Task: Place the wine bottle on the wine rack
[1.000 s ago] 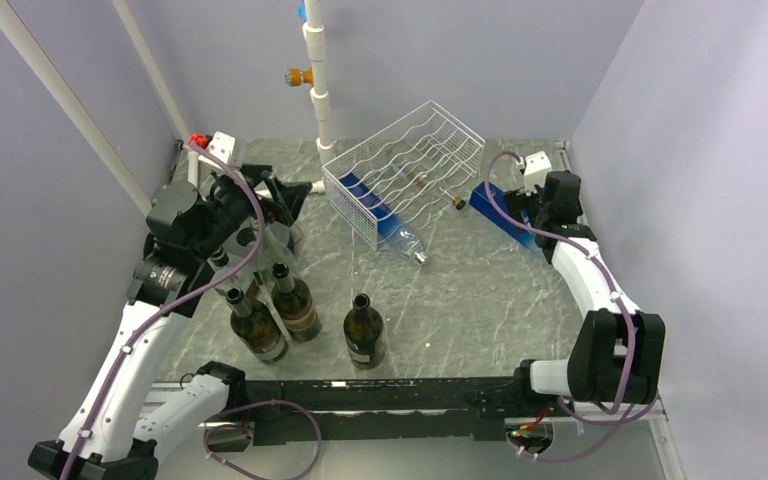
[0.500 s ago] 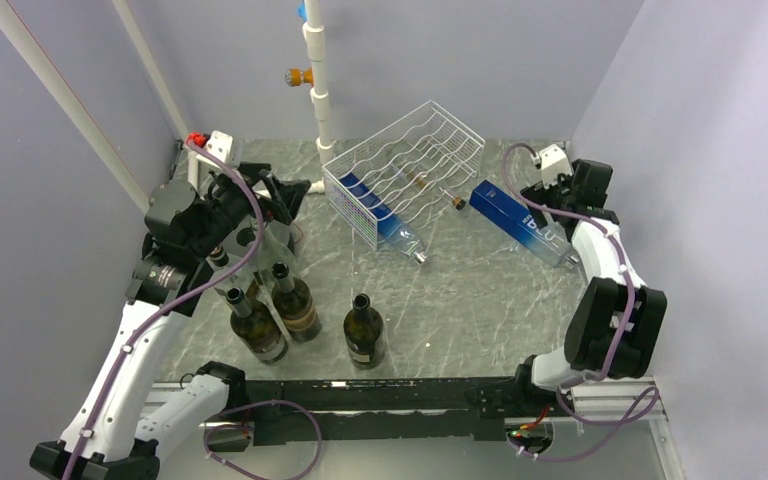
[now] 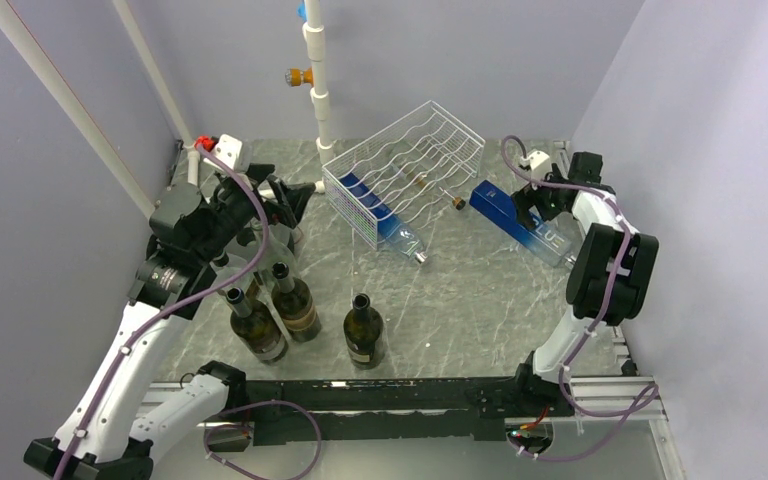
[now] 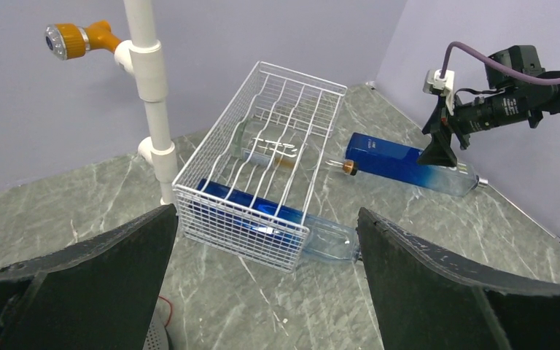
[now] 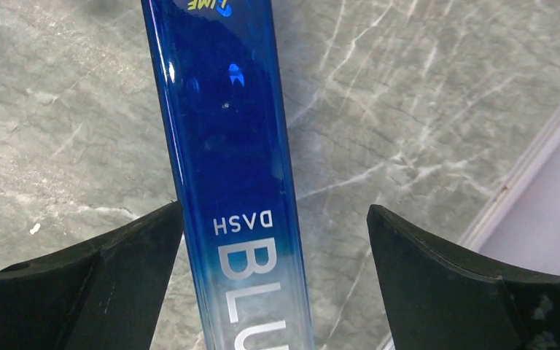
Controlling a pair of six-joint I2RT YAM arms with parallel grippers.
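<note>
My right gripper moves down and to the left in the top view next and closes, since the loose bottle's dark blue part (image 3: 506, 214) (image 5: 232, 171) lies below it that way.
The white wire wine rack (image 3: 407, 160) (image 4: 270, 157) stands askew at the back middle. Low in it lies a blue bottle (image 3: 378, 214) (image 4: 257, 213), neck sticking out the front, with a clear corked bottle (image 3: 428, 184) (image 4: 271, 152) higher up. Another blue bottle (image 3: 520, 222) (image 4: 397, 158) (image 5: 226, 138) lies on the table right of the rack. My right gripper (image 3: 548, 203) (image 5: 275, 211) hangs open over it, a finger on either side. Three dark wine bottles (image 3: 294, 305) stand at front left. My left gripper (image 3: 285, 200) (image 4: 266, 215) is open and empty, pointing at the rack.
A white pipe post (image 3: 318, 90) (image 4: 149, 80) with an orange fitting (image 3: 300, 75) (image 4: 73, 40) rises just left of the rack. Purple walls close in on three sides. The table's right edge (image 5: 525, 175) runs close beside the right gripper.
The right arm lowered its gripper over the blue bottle on the table, with its elbow folded higher. The left arm barely shifted.
</note>
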